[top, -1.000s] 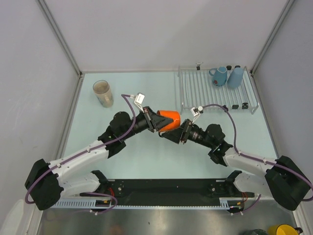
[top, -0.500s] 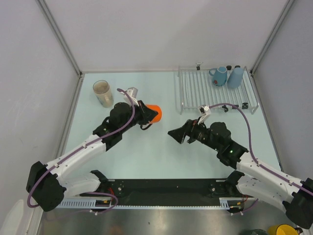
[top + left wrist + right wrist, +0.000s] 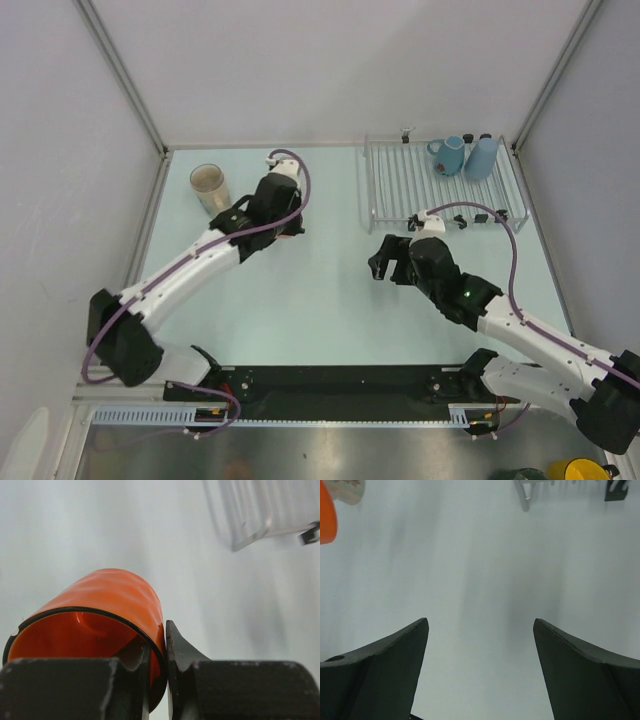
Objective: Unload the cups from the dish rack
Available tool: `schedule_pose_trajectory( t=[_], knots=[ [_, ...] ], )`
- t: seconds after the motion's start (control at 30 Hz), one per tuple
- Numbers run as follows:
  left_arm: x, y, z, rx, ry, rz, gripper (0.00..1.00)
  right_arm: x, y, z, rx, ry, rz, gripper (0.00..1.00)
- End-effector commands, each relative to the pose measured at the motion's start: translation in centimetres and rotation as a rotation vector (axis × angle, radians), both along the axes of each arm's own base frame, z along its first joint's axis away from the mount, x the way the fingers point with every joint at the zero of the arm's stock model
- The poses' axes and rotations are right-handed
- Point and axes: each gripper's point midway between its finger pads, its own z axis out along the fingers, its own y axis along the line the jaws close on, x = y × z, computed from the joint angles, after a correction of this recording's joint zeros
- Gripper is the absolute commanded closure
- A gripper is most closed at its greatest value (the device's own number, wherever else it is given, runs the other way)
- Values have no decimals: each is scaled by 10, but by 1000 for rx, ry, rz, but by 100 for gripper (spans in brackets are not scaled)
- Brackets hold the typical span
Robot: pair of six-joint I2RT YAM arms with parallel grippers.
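Observation:
I need to lower the mug with my left gripper, tilt it upright, set it on the bare tabletop between the beige tumbler (image 3: 210, 190) and the rack and let go, because that part of the tabletop is empty.
My left gripper (image 3: 287, 224) is shut on the rim of the orange mug (image 3: 100, 610), one finger inside and one outside. The mug lies tilted and is almost hidden under the wrist in the top view. It also shows at the left edge of the right wrist view (image 3: 325, 510). The beige tumbler (image 3: 210, 190) stands upright on the table just left of my left gripper. The dish rack (image 3: 400, 185) at the back right holds the teal-blue handled mug (image 3: 448, 155) and the light-blue cup (image 3: 482, 157). My right gripper (image 3: 383, 258) is open and empty in front of the rack.
A yellow mug (image 3: 572, 470) sits off the table at the bottom right. Grey walls close in the table on the left, back and right. The rack's near corner shows in the left wrist view (image 3: 260, 510) and in the right wrist view (image 3: 525, 495).
The right gripper let go of the orange mug, opened and drew back to the right. The left gripper carried the mug from the table's middle to the back left, near the tumbler.

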Motion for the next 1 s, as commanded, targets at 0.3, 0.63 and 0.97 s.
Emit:
schedule_pose_trajectory(
  t=[0.3, 0.63, 0.97],
  knots=[
    [92, -19, -50, 306, 182, -51, 100, 13, -15, 18, -58, -22, -96, 10],
    [150, 5, -69, 231, 313, 15, 100, 31, -24, 33, -86, 3, -113, 9],
    [165, 21, -114, 198, 431, 45, 100, 44, -19, 36, -48, 32, -112, 10]
  ],
)
